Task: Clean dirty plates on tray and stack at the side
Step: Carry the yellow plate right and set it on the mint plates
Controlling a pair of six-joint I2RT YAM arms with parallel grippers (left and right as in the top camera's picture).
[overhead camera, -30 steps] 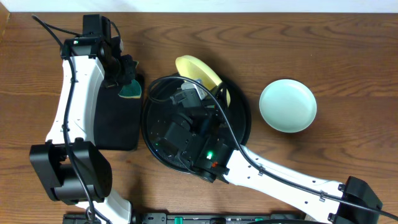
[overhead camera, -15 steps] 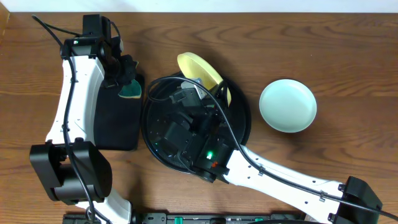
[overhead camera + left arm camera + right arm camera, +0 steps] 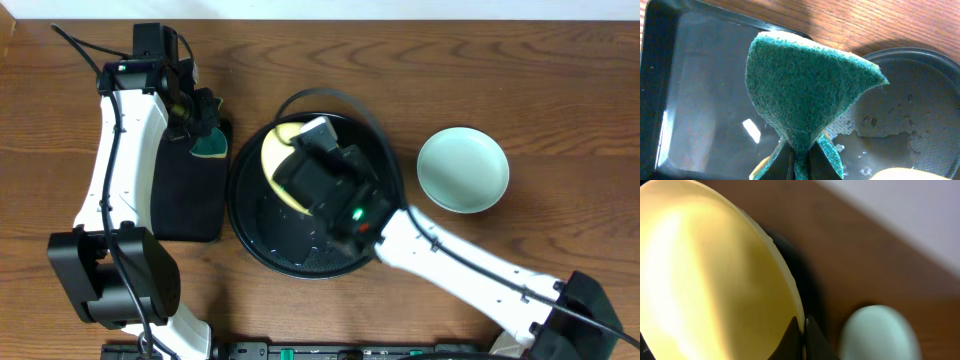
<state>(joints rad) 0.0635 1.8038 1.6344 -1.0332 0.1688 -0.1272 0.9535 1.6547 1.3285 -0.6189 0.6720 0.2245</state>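
Observation:
The right gripper moves to the right in the overhead view next and lowers the yellow plate onto the mint-blue plate, which already lies set aside.
My right gripper is shut on the rim of the pale yellow plate and holds it tilted over the round black tray. In the right wrist view the yellow plate fills the left, pinched between my fingers. One mint-blue plate lies on the wood tabletop to the right; it also shows blurred in the right wrist view. My left gripper is shut on the green sponge, held above the rectangular tray. A third plate is not in view.
A rectangular black tray lies left of the round tray; it shows wet in the left wrist view. The round tray's surface carries water and foam. My right arm crosses the table's front right.
My right gripper has swung with the yellow plate from the tray's far rim to over the tray's upper left, turning the plate. The left arm and sponge have stayed still.

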